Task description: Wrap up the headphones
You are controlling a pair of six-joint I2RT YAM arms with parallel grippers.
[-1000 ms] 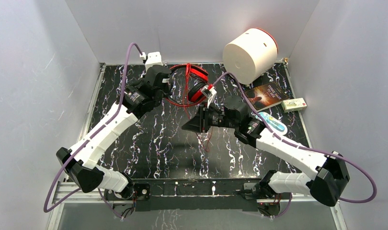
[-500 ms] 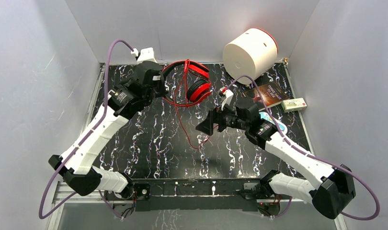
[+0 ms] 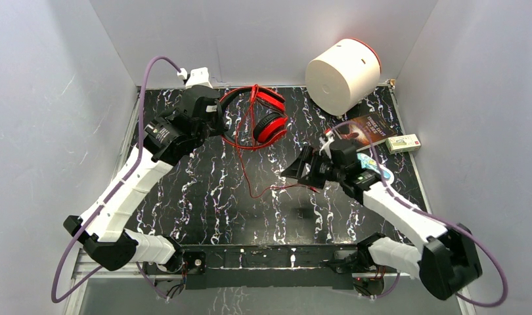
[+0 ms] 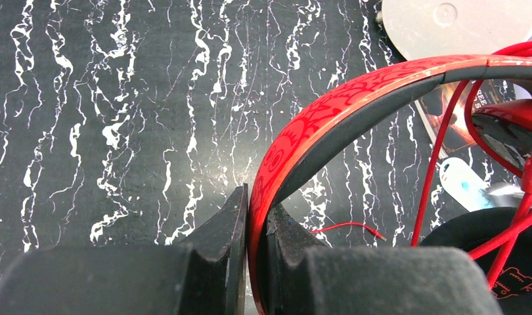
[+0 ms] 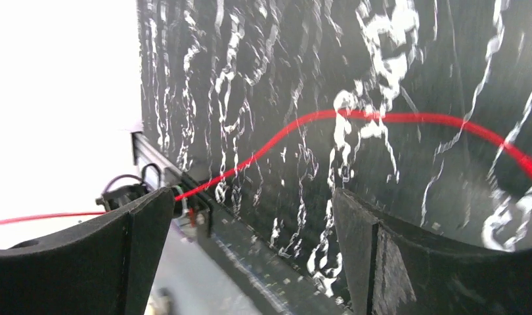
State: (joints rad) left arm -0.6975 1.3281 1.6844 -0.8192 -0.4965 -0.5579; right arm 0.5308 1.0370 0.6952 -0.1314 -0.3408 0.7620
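Note:
The cable's near bend (image 3: 257, 196) (image 5: 304, 121) is below my right gripper and to its left in the top view, so that gripper will move down and across onto the bend.
The red headphones (image 3: 268, 117) hang at the back middle of the table, held up by their headband. My left gripper (image 3: 217, 113) is shut on the headband's left end. In the left wrist view the red band with its black lining (image 4: 355, 98) runs up from between the closed fingers of that gripper (image 4: 253, 197). The thin red cable (image 3: 247, 172) loops over the band, drops to the table and trails right. My right gripper (image 3: 296, 172) hovers at centre right, open and empty. In the right wrist view the cable (image 5: 381, 118) crosses the table beyond the right gripper (image 5: 253, 197).
A white cylinder with a red rim (image 3: 342, 75) lies at the back right. A dark book (image 3: 368, 128), a small box (image 3: 403, 143) and a blue-and-white packet (image 3: 376, 168) sit along the right side. Grey walls enclose the black marbled table (image 3: 204, 197).
My right gripper opened, let the cable go and drew back to the right and nearer. The cable's loose end dropped onto the table. My left gripper shifted the headphones slightly left.

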